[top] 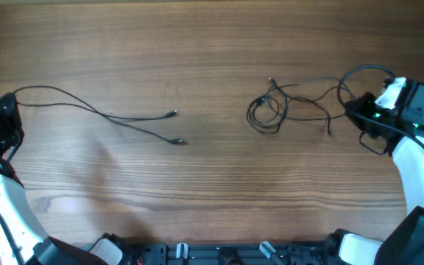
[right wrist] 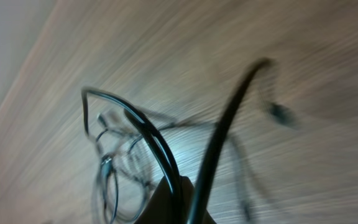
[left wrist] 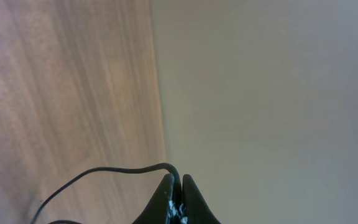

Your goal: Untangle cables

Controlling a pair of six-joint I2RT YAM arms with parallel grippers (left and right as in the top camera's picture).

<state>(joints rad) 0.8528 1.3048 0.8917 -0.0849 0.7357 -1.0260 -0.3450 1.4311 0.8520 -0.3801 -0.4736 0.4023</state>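
The left gripper moves outward and toward the right in the overhead view next. It then releases the cable over bare wood, because the cable is already clear of the tangled cable on the right.
One thin black cable lies stretched from the far left to the table's middle, with two small plug ends. My left gripper is shut on its left end; the left wrist view shows the strand pinched between the closed jaws. A knotted bundle of thin black cables lies right of centre, with strands running to my right gripper. The right gripper is shut on these strands; the right wrist view shows cords rising from its jaws, with the bundle beyond.
The wooden table's back edge shows in the left wrist view, with grey floor beyond. A thick black arm cable loops beside the right wrist. Arm bases stand along the front edge.
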